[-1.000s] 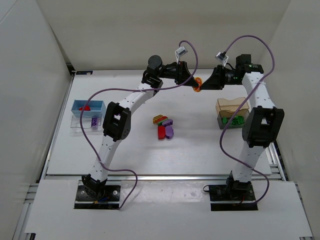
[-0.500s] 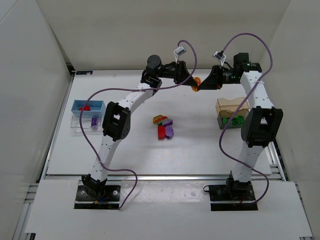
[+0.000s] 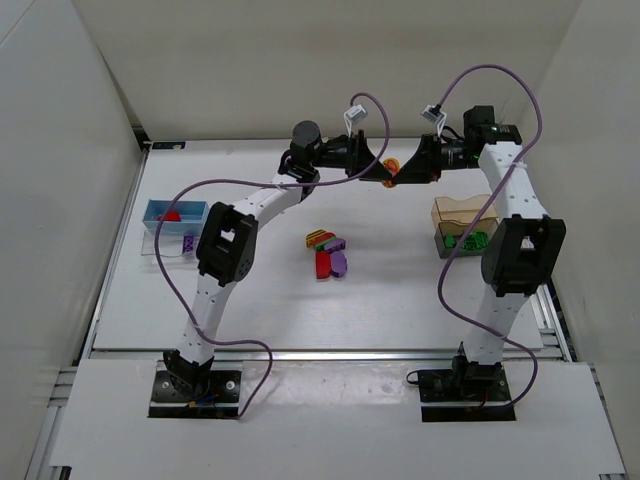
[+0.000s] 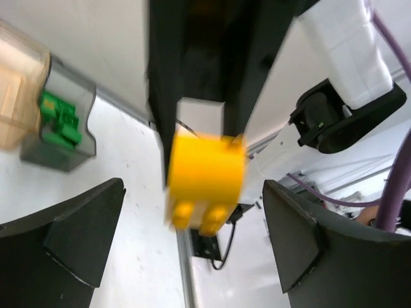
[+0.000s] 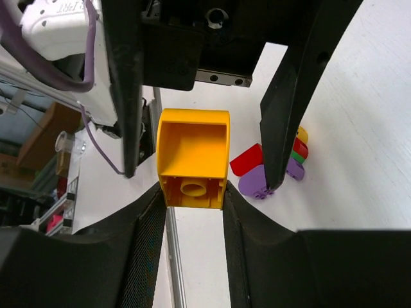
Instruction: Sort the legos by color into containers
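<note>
I should next swing my right gripper over the empty tan container below, to the right in the top view, and tilt it down to let go of the yellow lego.
High over the back of the table, a yellow lego (image 3: 392,165) hangs between the two grippers. My right gripper (image 5: 192,192) is shut on this yellow lego (image 5: 192,160), its pads on both side walls. My left gripper (image 4: 192,237) is open, its fingers (image 4: 83,237) standing wide of the lego (image 4: 205,176) without touching it. A pile of red, purple, green and yellow legos (image 3: 328,252) lies mid-table. At the left stand a blue container (image 3: 175,212) with a red lego and a clear container (image 3: 170,243) with a purple one. At the right stand a tan container (image 3: 463,212) and a dark-clear container (image 3: 465,240) with green legos.
White walls close in the table on the left, back and right. Purple cables loop from both arms over the table. A metal rail (image 3: 320,352) runs along the near edge just behind the arm bases.
The right gripper shut on the yellow lego, then the left gripper opened and let go of it. Both grippers barely moved.
</note>
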Robot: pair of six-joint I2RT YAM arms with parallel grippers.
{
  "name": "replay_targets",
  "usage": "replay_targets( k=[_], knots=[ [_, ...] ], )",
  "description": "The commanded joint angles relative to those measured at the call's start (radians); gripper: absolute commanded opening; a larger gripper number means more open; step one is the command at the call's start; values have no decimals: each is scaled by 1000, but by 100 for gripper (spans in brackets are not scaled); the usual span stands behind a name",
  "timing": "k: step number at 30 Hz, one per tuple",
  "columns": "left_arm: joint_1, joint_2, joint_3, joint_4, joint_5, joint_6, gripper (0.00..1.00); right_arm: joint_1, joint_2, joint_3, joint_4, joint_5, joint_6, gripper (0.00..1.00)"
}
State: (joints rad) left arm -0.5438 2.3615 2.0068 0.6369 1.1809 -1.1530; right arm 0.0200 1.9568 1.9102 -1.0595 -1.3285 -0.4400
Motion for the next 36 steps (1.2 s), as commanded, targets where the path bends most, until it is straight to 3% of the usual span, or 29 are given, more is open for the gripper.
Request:
replay_targets(
  k=[1, 6, 9, 11, 12, 16, 19, 24, 36],
  knots=[
    [28, -174, -117, 64, -59, 25, 99, -15, -101, 7, -33, 12, -42, 1],
    [97, -278, -285, -11, -112, 123, 99, -95, -160, -33, -37, 87, -48, 0],
    [159, -363, -299, -303, -139, 338, 99, -146, -185, -59, -25, 227, -57, 0],
    [208, -415, -270, -594, -197, 468, 99, -170, -205, -83, 3, 398, -55, 0],
    [217, -430, -232, -793, -220, 612, 99, -179, -225, -97, 16, 451, -62, 0],
    [246, -513, -128, -1140, -435, 915, 99, -184, -248, -180, 117, 756, -118, 0],
    [278, -567, -120, -1206, -464, 984, 99, -184, -199, -191, 122, 906, -166, 0],
    [355, -610, -151, -1226, -360, 1009, 99, -184, -104, -165, 153, 1051, -221, 0],
    [369, -593, -134, -1306, -435, 1104, 99, -167, 68, -131, 242, 1146, -284, 0]
  ],
)
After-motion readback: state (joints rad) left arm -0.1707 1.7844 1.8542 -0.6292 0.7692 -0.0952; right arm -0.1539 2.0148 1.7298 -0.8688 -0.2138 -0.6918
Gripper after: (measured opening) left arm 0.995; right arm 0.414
